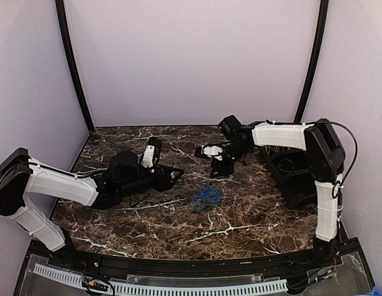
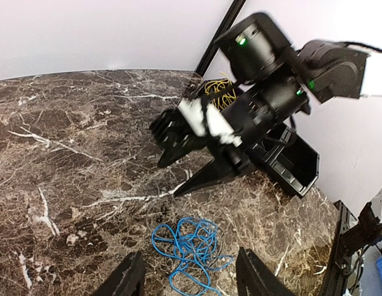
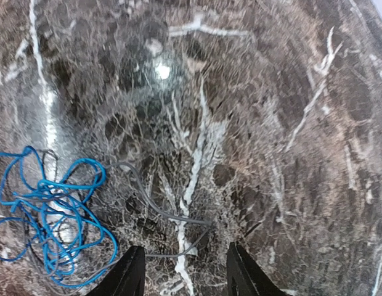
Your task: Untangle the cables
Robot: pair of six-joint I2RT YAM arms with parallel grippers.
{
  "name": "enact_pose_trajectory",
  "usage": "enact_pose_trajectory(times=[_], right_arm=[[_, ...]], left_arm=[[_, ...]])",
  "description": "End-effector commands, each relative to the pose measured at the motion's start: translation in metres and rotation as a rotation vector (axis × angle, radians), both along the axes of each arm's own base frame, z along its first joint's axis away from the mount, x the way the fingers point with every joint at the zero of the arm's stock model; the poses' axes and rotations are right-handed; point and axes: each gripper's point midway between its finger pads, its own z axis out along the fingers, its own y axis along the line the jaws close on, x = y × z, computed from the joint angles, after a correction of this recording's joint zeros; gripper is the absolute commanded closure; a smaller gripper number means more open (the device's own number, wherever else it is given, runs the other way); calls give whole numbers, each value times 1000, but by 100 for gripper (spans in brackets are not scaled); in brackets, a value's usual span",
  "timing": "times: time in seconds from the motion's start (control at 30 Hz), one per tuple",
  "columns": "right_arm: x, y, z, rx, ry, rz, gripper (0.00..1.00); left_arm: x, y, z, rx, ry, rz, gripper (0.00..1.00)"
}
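Note:
I need to lower my right gripper, still open, onto the loose end of the grey wire (image 3: 160,209), because that end is on bare marble, clear of the blue cables (image 1: 207,196).
A loopy bundle of blue cables (image 1: 207,196) lies on the marble table, with a thin grey wire (image 3: 160,209) tangled into it and trailing off. In the left wrist view the blue cables (image 2: 191,246) lie just beyond my open left gripper (image 2: 191,280), which holds nothing. My right gripper (image 3: 185,277) is open over the grey wire's loose end, with the blue cables (image 3: 49,222) to its left. Seen from the left wrist, the right gripper (image 2: 170,177) points down at the table past the bundle. Yellow cables (image 2: 219,92) sit behind the right arm.
A black bin (image 1: 296,179) stands at the right of the table, under the right arm; its open top (image 2: 296,163) faces up. Lilac walls with black corner posts (image 1: 71,61) close in the table on three sides.

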Motion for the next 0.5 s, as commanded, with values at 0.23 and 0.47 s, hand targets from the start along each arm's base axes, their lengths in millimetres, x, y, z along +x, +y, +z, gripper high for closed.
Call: enact_pose_trajectory(times=[0.23, 0.47], right_arm=[[29, 13, -38, -25, -48, -5, 53], [27, 29, -41, 30, -8, 23, 71]], left_arm=[[-8, 23, 10, -32, 8, 58, 46], [-5, 15, 13, -29, 7, 44, 46]])
